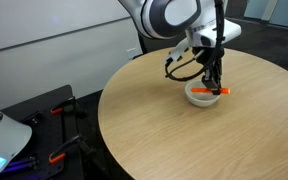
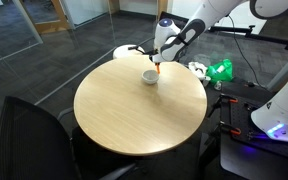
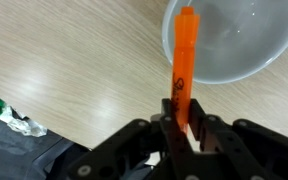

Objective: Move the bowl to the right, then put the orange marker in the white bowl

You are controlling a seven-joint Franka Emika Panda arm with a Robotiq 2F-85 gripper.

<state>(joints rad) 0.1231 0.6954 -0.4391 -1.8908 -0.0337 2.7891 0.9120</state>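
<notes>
The marker is only over the bowl's side, so I will next move my gripper to the right in the wrist view and down over the bowl's middle point(image 1: 202, 95) point(image 3: 232, 18) to let go of the marker.
The white bowl point(image 1: 202, 96) sits on the round wooden table near its far edge; it also shows in an exterior view point(image 2: 149, 77) and in the wrist view point(image 3: 239, 40). My gripper point(image 1: 214, 78) is shut on the orange marker point(image 3: 182, 70) and holds it right above the bowl. In the wrist view the marker's far end reaches over the bowl's rim. In an exterior view the marker point(image 1: 220, 91) lies level across the bowl's top. The gripper also shows in the wrist view point(image 3: 181, 128) and in an exterior view point(image 2: 158, 62).
The round wooden table point(image 1: 184, 140) has wide bare wood in front of the bowl. Black chairs point(image 2: 34, 140) stand near the table. A green and white object point(image 2: 216, 71) lies off the table's edge, with robot equipment beside it.
</notes>
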